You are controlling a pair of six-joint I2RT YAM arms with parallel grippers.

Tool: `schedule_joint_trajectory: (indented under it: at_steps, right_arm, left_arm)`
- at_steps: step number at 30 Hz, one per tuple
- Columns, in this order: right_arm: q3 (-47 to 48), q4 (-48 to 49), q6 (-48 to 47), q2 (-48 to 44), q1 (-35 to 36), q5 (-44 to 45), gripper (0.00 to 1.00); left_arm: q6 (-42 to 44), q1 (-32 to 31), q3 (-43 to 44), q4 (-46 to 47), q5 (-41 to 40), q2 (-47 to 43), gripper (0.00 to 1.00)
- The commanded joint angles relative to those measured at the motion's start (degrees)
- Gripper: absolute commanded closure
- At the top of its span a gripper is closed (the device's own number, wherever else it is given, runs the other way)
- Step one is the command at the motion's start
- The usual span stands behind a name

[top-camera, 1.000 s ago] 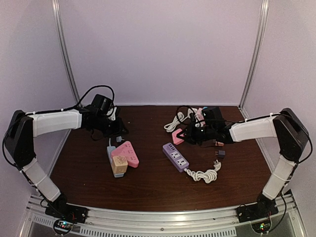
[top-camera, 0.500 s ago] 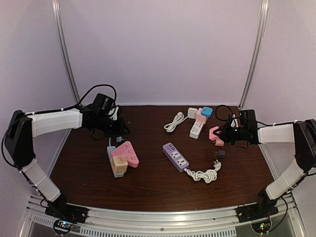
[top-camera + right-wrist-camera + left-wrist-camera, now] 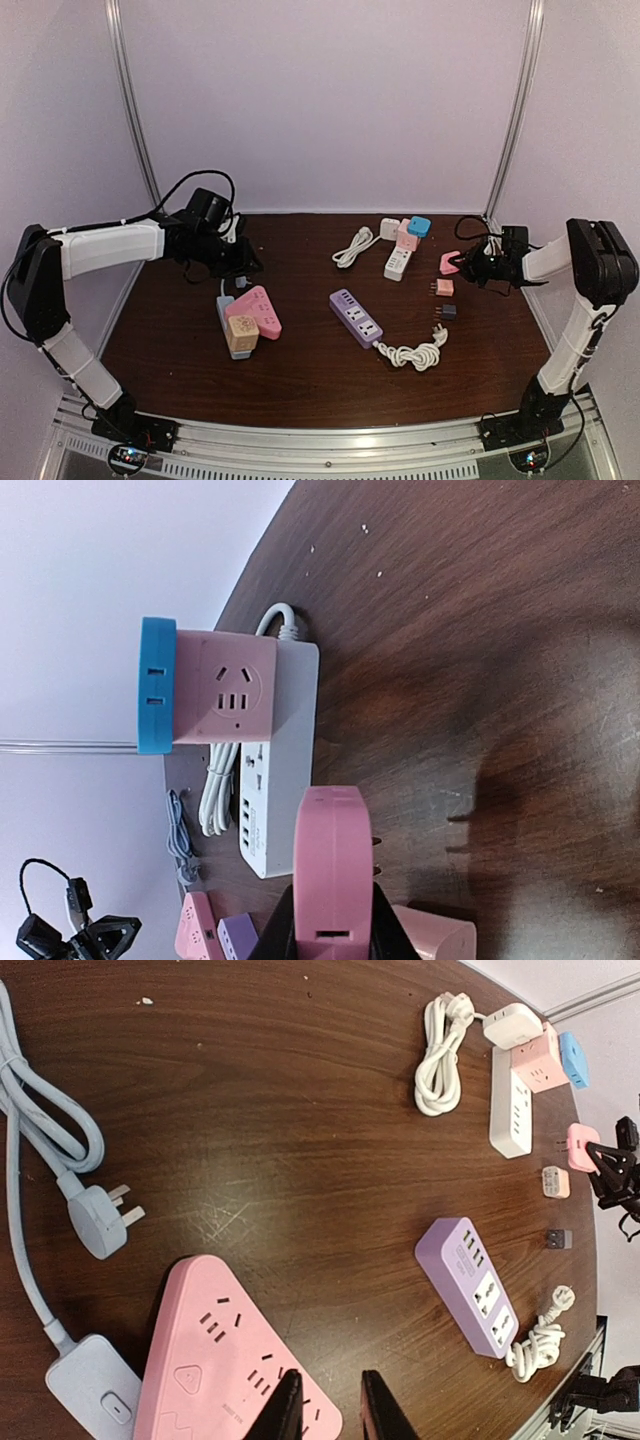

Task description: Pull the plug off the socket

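I will next move my right gripper to the right in the top view and down to the table beside the small plugs, because the pins of the pink plug are free.
My right gripper point(image 3: 456, 266) is shut on a pink plug point(image 3: 448, 263) and holds it just above the table at the far right, prongs free of any socket. In the right wrist view the pink plug point(image 3: 333, 865) fills the space between my jaws, its prongs pointing right. My left gripper point(image 3: 243, 265) hovers open and empty over the corner of a pink triangular power strip point(image 3: 256, 310). The same strip shows in the left wrist view point(image 3: 225, 1360) below my left gripper point(image 3: 330, 1385).
A purple strip point(image 3: 356, 317) with a coiled white cord point(image 3: 411, 352) lies mid-table. A white strip point(image 3: 398, 262) with a pink cube point(image 3: 407, 236) and a blue piece point(image 3: 419, 225) sits behind. Two small plugs point(image 3: 444, 287) lie near my right gripper. A yellow cube point(image 3: 241, 332) sits on a grey-blue strip point(image 3: 226, 312).
My right arm has swung from the table's middle to the far right, carrying the pink plug with it. The left arm has hardly moved.
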Motion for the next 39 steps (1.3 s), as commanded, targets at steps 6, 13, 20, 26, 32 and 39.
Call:
schedule_joint_trajectory:
  at_steps: [6,13,20,26,32,39]
  right_arm:
    - [1.95,7.32,1.76,6.90,-4.47,-3.91,0.96]
    - [-0.51,4.51,-1.39,6.62,-7.84,-3.73,0.94]
    - [-1.21,-0.99,-5.76,5.64,-8.78,-0.38,0.82]
    - [-0.75,-7.45,-9.55,2.95,-8.98,3.66,0.56]
    - [-0.40,-14.67,-14.51,-1.72,-8.47,9.66,0.29]
    - [1.72,-25.53,-20.60,-9.90,-2.92,20.42,0.10]
  left_arm:
    - [0.65,-0.24,0.61,-1.23,-0.36,-2.95,0.80]
    - [0.34,-0.31,0.47,-1.19,-0.52,-3.07,0.80]
    - [0.27,-0.32,-0.14,-1.15,-0.78,-3.46,0.80]
    - [0.17,-0.32,-0.81,-1.10,-0.94,-4.12,0.80]
    - [-0.16,-0.32,-2.48,-1.10,-1.88,-5.43,0.80]
    - [-1.40,-0.10,-6.69,-1.22,-4.31,-8.92,0.80]
